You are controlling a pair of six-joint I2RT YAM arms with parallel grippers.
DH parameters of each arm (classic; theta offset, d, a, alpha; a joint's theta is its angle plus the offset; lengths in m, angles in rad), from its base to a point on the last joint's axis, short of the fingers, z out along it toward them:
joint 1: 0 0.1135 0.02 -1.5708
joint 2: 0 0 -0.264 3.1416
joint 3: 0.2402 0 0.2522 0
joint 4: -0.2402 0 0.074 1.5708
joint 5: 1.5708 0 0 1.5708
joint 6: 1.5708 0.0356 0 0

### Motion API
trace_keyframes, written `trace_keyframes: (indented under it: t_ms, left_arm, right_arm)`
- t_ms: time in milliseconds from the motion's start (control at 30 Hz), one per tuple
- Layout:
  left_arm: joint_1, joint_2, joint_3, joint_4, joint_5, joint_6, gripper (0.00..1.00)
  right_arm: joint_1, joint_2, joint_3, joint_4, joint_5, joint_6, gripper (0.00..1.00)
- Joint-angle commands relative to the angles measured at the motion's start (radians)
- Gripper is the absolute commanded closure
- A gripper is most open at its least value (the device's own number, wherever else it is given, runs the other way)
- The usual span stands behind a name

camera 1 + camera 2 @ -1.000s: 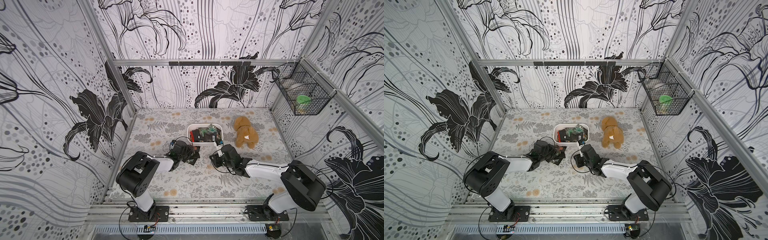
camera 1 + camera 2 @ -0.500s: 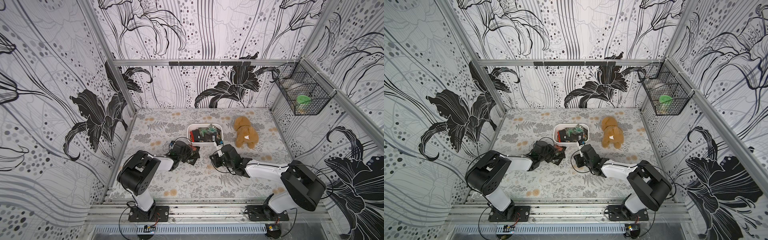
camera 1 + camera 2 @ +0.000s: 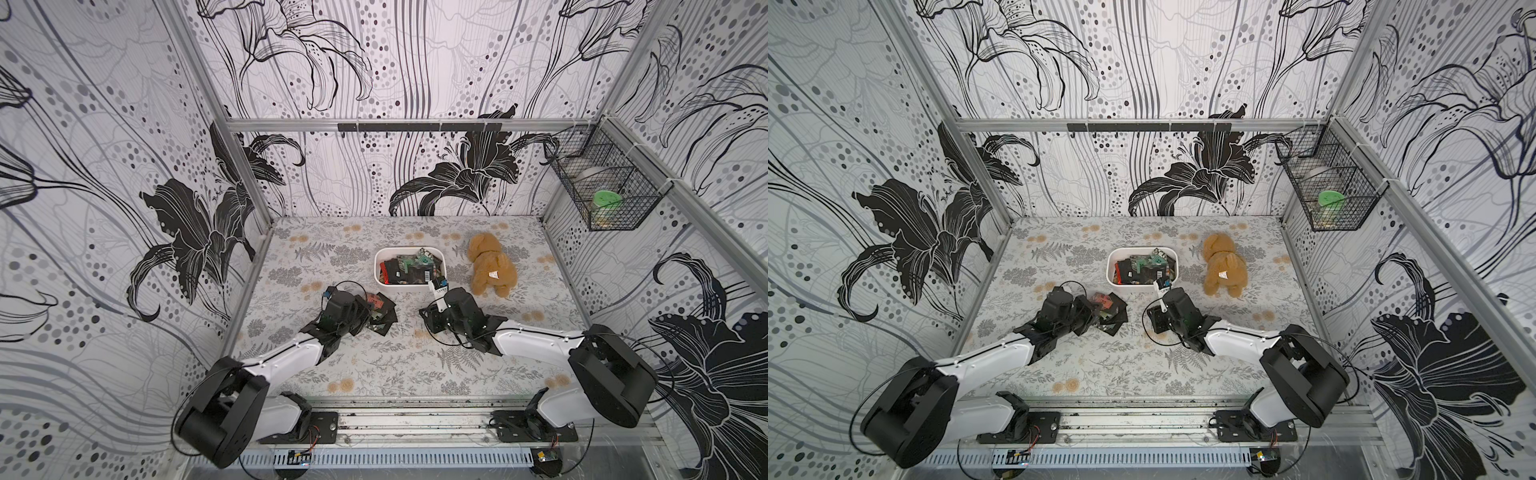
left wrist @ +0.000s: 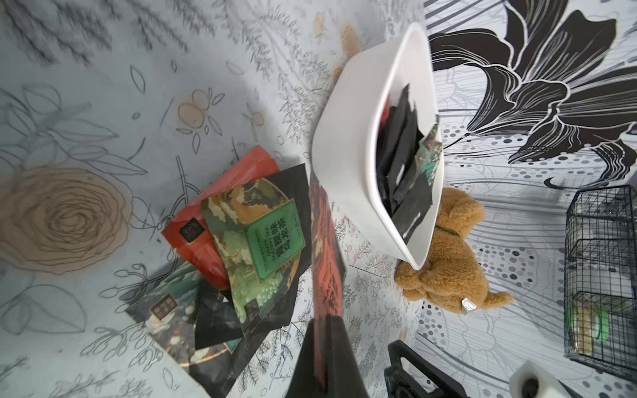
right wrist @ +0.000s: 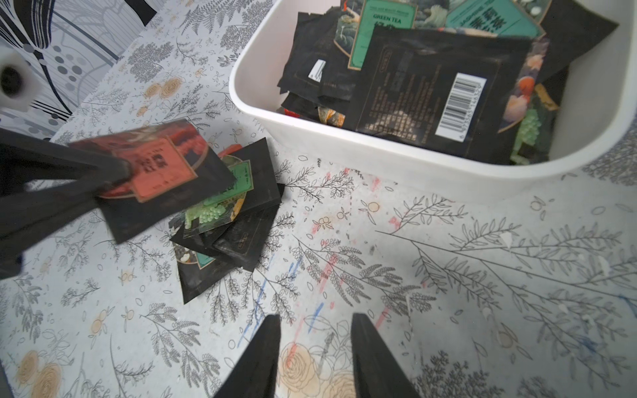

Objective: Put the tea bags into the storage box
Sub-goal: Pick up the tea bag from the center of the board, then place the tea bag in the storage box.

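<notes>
The white box's side stands between the red-labelled tea bag [image 4: 324, 241] and the tea bags inside, so my left gripper next needs to move up and outward, then release the tea bag with them.
The white storage box [image 3: 379, 272] [image 5: 344, 144] stands mid-table with several tea bags [image 3: 409, 270] [image 5: 431, 89] inside. A loose pile of tea bags [image 3: 381, 319] [image 4: 255, 241] [image 5: 234, 220] lies on the table just left of the box's front. My left gripper [image 3: 368, 308] [image 4: 325, 322] is shut on a red-labelled tea bag [image 4: 324, 241] [image 5: 162, 169], held edge-up just above the pile. To the right of the pile my right gripper [image 3: 426, 318] [image 5: 313, 320] hangs low over bare table, open, nothing between its fingers.
A tan plush toy [image 3: 490, 266] lies right of the box. A black wire basket [image 3: 602, 195] with a green-lidded jar hangs on the right wall. Patterned walls close in three sides of the table.
My left gripper has shut on the red-labelled tea bag at the pile. The right arm has not moved.
</notes>
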Motion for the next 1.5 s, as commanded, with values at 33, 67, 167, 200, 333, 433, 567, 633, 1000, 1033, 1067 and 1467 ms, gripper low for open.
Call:
trace_keyframes:
  t_ms: [33, 67, 167, 200, 333, 433, 567, 633, 1000, 1033, 1067, 1467]
  left_arm:
    - [-0.007, -0.027, 0.186, -0.233, -0.077, 0.229, 1.00]
    - [-0.007, -0.010, 0.231, -0.254, -0.083, 0.256, 1.00]
    - [-0.014, 0.083, 0.355, -0.248, -0.076, 0.335, 1.00]
    - [-0.015, 0.129, 0.396, -0.236, -0.074, 0.365, 1.00]
    - [-0.022, 0.340, 0.579, -0.238, -0.058, 0.432, 1.00]
    - [-0.036, 0.480, 0.691, -0.214, -0.025, 0.455, 1.00]
    - [-0.056, 0.602, 0.784, -0.185, -0.012, 0.465, 1.00]
    - [-0.056, 0.632, 0.792, -0.161, 0.007, 0.458, 1.00]
    - [-0.039, 0.638, 0.750, -0.194, -0.056, 0.449, 0.75]
    - [-0.035, 0.627, 0.748, -0.204, -0.068, 0.449, 0.70]
    - [-0.028, 0.614, 0.744, -0.211, -0.079, 0.450, 0.64]
    - [0.005, 0.307, 0.531, -0.291, -0.254, 0.440, 0.41]
  right_arm:
    - [-0.003, -0.015, -0.009, 0.022, 0.013, -0.007, 0.61]
    - [-0.002, -0.015, -0.011, 0.023, 0.014, -0.004, 0.61]
    - [-0.003, -0.032, -0.024, 0.027, 0.037, -0.001, 0.62]
    - [-0.002, -0.042, -0.029, 0.026, 0.056, -0.001, 0.62]
    - [-0.002, -0.093, -0.059, 0.018, 0.156, 0.016, 0.61]
    - [-0.003, -0.145, -0.093, 0.028, 0.213, 0.026, 0.60]
    - [-0.003, -0.186, -0.122, 0.037, 0.237, 0.023, 0.59]
    - [-0.003, -0.187, -0.122, 0.038, 0.236, 0.020, 0.58]
    - [-0.002, -0.142, -0.103, 0.054, 0.170, 0.010, 0.58]
    - [-0.002, -0.142, -0.104, 0.058, 0.165, 0.011, 0.58]
    - [-0.003, -0.139, -0.102, 0.061, 0.157, 0.008, 0.58]
    - [-0.003, -0.034, -0.040, 0.084, 0.010, -0.025, 0.58]
